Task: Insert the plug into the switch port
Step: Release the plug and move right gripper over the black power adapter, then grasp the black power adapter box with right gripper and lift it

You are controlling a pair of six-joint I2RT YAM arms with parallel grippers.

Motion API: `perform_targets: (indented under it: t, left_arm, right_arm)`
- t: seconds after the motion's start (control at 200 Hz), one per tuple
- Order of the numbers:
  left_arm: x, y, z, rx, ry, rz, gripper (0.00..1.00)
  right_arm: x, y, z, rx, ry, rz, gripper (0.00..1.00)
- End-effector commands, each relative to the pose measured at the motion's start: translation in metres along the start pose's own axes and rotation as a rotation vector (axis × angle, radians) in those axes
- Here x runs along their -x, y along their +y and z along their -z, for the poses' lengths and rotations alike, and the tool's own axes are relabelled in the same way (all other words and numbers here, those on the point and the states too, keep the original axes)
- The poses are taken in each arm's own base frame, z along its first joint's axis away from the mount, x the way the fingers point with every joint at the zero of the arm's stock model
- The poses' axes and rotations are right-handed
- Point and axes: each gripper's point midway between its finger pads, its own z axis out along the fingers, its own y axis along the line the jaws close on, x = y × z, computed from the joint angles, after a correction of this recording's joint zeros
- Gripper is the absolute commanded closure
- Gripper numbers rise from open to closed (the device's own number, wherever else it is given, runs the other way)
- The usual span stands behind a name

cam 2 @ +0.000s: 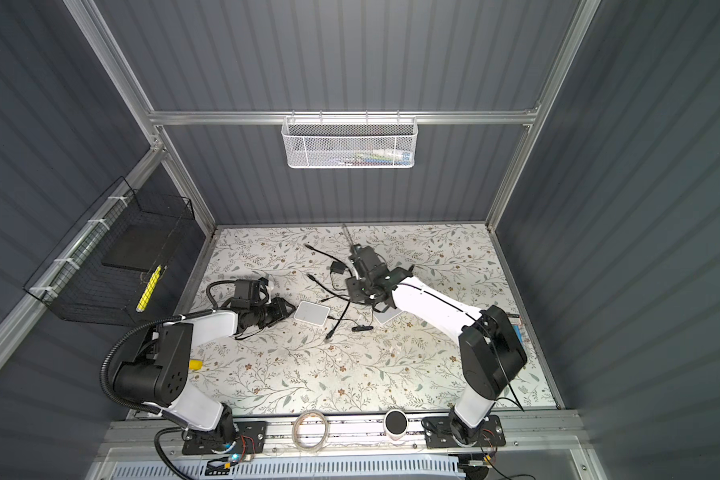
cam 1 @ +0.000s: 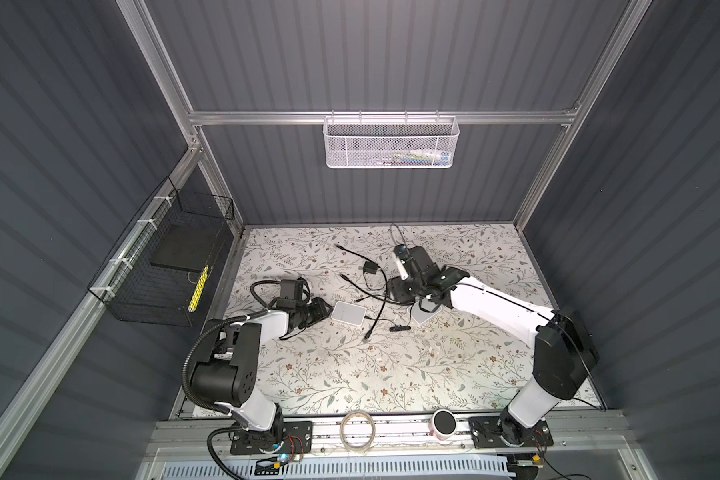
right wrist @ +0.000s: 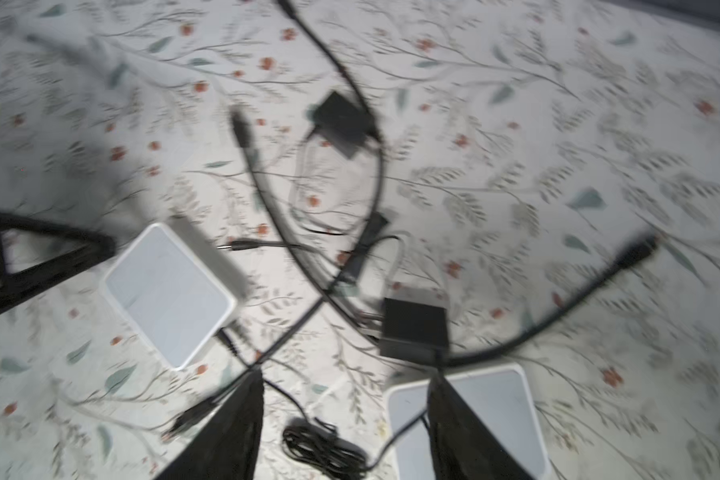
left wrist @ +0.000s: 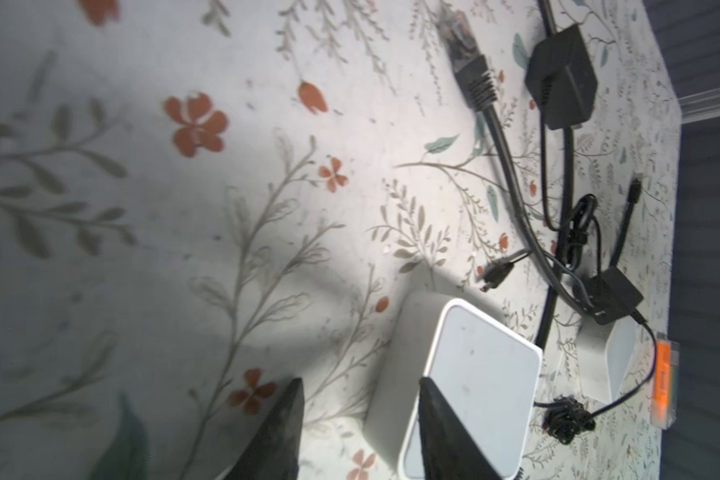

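Note:
The thin cord's part [right wrist: 438, 367] beside the adapter lies below, so my right gripper moves down next, open fingers astride it, where it runs clear over the second switch.
A white square switch [cam 1: 348, 312] [left wrist: 491, 374] [right wrist: 167, 291] lies on the flowered mat. The small plug [right wrist: 225, 336] [cam 1: 366, 318] of a thin black cord sits at the switch's side and looks seated there. My left gripper [left wrist: 362, 380] [cam 1: 327, 312] is low at the switch's opposite edge. It is open and holds nothing, with one finger [left wrist: 441, 428] over the switch's top face. My right gripper [right wrist: 348, 374] hangs open and empty above the cables, over a second white switch [right wrist: 495, 415] [cam 1: 422, 318].
Loose black network cables [right wrist: 267, 187] [left wrist: 474, 79], a bundled cord [right wrist: 325, 453] and two black adapters [right wrist: 414, 328] [right wrist: 341, 120] lie between the switches. An orange stick [left wrist: 664, 382] lies beyond the second switch. A tape roll [cam 1: 357, 430] and a cup [cam 1: 444, 423] stand on the front rail.

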Motion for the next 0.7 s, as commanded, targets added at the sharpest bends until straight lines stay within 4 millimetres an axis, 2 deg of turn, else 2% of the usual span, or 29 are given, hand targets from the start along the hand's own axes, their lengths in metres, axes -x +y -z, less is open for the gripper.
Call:
perform_targets:
  t: [0.0, 0.195, 0.345, 0.435, 0.46, 0.595, 0.695]
  left_arm:
    - [-0.006, 0.015, 0.014, 0.111, 0.049, 0.033, 0.54]
    - [0.032, -0.002, 0.049, 0.096, -0.049, -0.005, 0.52]
    - [0.056, -0.001, 0.078, 0.079, -0.125, 0.013, 0.52]
    - [0.06, -0.003, 0.085, 0.058, -0.136, 0.027, 0.52]
    - [0.061, -0.004, 0.086, 0.054, -0.139, 0.029, 0.52]
    - [0.061, 0.001, 0.092, 0.059, -0.146, 0.039, 0.52]
    - [0.059, 0.004, 0.092, 0.053, -0.143, 0.052, 0.52]
  right_arm:
    - [-0.026, -0.037, -0.014, -0.129, 0.063, -0.186, 0.35]
    - [-0.036, -0.038, -0.025, -0.131, 0.104, -0.267, 0.33]
    - [-0.053, -0.033, -0.037, -0.1, 0.142, -0.316, 0.36]
    - [-0.062, -0.033, -0.045, -0.11, 0.17, -0.322, 0.39]
    - [-0.058, -0.032, -0.049, -0.101, 0.151, -0.328, 0.4]
    - [-0.064, -0.031, -0.06, -0.103, 0.173, -0.326, 0.43]
    - [-0.065, -0.027, -0.065, -0.089, 0.179, -0.331, 0.51]
